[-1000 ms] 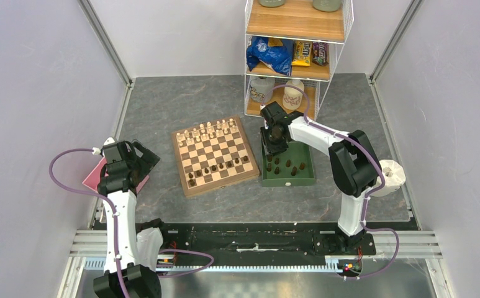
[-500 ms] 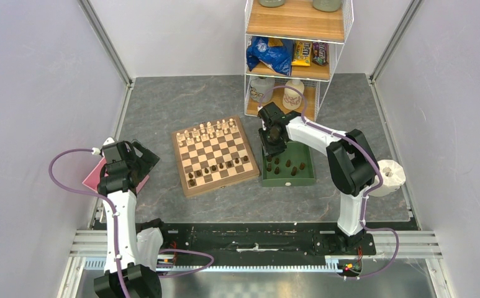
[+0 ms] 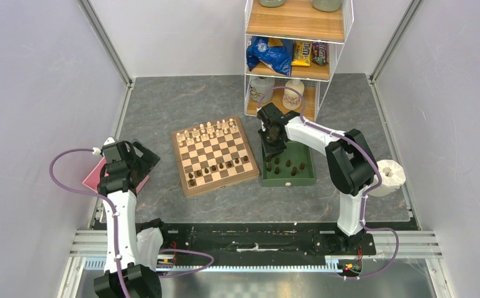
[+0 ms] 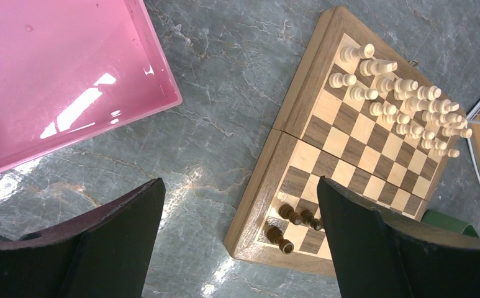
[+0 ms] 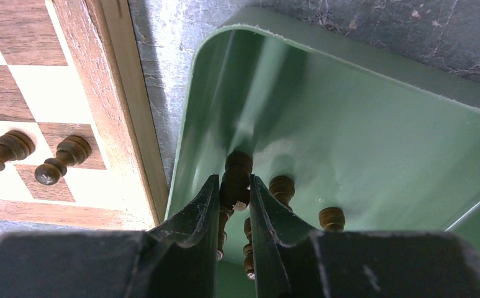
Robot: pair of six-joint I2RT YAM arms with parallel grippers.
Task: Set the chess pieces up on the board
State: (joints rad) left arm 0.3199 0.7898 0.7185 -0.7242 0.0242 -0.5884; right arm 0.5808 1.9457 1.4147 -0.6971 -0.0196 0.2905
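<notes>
Next, my right gripper rises, crosses left in the top view to the empty near-row square beside the corner piece [image 3: 200, 180], lowers and releases.
The board [image 3: 181, 162] lies mid-table, with cream chessmen [image 3: 209, 130] on its far rows and several dark chess pieces [image 3: 218, 167] along its near rows. More dark pieces [image 3: 285, 166] stand in the green tray [image 3: 289, 179] to its right. My right gripper [image 3: 269, 149] reaches down into the tray's far left corner. In the right wrist view its jaws [image 5: 233, 180] press both sides of one dark piece [image 5: 238, 169], with other dark pieces [image 5: 281, 186] just beside it. My left gripper [image 4: 239, 183] hangs wide open and holds nothing, over the table by the board's near left corner [image 4: 249, 239].
A pink tray [image 4: 57, 68] sits under the left arm by the left wall. A wire shelf [image 3: 296, 49] with snack bags and jars stands behind the green tray. A white roll [image 3: 391, 174] lies right of the right arm.
The right gripper has shifted slightly left and a touch toward the front inside the green tray, and its jaws have closed in on a dark piece. The left arm has not moved.
</notes>
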